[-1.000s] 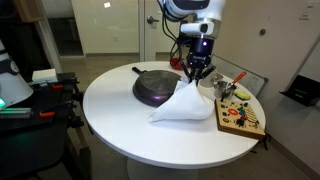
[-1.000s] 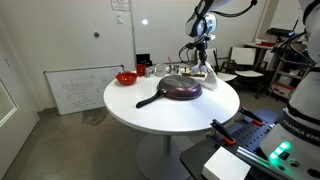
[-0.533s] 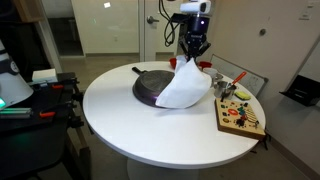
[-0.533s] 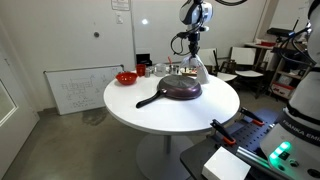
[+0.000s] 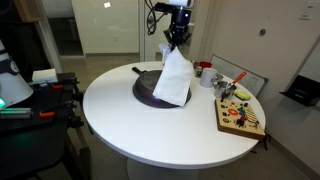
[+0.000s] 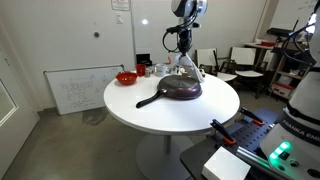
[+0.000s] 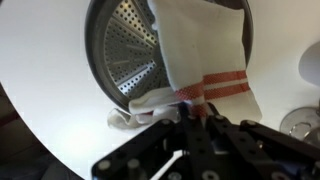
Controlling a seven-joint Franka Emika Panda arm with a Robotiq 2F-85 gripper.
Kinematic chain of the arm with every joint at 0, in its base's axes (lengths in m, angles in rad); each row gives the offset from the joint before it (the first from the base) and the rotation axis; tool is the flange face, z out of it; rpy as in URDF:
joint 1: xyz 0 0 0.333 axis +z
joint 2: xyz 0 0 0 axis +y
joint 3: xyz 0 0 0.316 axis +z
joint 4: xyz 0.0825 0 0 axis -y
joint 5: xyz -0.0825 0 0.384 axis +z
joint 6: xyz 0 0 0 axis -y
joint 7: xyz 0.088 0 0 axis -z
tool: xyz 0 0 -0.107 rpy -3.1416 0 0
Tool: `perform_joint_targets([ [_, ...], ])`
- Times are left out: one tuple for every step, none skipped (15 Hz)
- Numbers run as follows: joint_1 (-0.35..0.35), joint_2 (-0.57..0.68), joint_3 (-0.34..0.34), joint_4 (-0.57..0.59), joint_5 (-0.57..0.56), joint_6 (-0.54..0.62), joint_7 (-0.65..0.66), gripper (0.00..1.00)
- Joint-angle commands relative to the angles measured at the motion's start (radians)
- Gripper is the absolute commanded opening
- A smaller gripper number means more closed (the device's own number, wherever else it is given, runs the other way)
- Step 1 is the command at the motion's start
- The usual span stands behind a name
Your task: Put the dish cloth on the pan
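Note:
I will carry the cloth with my gripper farther over the pan's upturned bottom next, because part of the cloth still hangs past the pan's edge.
My gripper (image 5: 176, 42) is shut on the top edge of the white dish cloth (image 5: 172, 78), which has a red stripe. The cloth hangs down over the dark round pan (image 5: 146, 88) on the white round table, its lower end at the pan. In an exterior view the gripper (image 6: 184, 48) holds the cloth (image 6: 187, 67) above the pan (image 6: 178, 90). In the wrist view the gripper (image 7: 192, 118) pinches the cloth (image 7: 205, 60) by the red stripe, over the pan (image 7: 125, 50) with its dotted bottom turned up.
A wooden board (image 5: 240, 117) with small colourful items lies at the table's edge, with cups (image 5: 205, 73) behind the pan. A red bowl (image 6: 126, 77) and small containers sit on the table. Equipment stands beside the table (image 5: 120, 125).
The gripper has risen and moved toward the pan with the cloth. The cloth has lifted off the table and now hangs over the pan.

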Motion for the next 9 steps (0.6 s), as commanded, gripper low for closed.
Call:
perform_joint_targets([
  [0.022, -0.081, 0.017, -0.089, 0.038, -0.041, -0.102, 0.03],
  [0.027, -0.09, 0.021, -0.098, 0.042, -0.055, -0.118, 0.03],
  [0.034, -0.101, 0.023, -0.116, 0.041, -0.057, -0.132, 0.03],
  [0.038, -0.109, 0.025, -0.125, 0.042, -0.066, -0.146, 0.03],
  [0.041, -0.116, 0.027, -0.135, 0.045, -0.074, -0.161, 0.03],
  [0.046, -0.127, 0.029, -0.151, 0.043, -0.073, -0.17, 0.03],
  [0.048, -0.134, 0.031, -0.16, 0.047, -0.076, -0.185, 0.03],
  [0.054, -0.144, 0.032, -0.176, 0.042, -0.069, -0.193, 0.04],
  [0.056, -0.15, 0.034, -0.184, 0.044, -0.07, -0.204, 0.04],
])
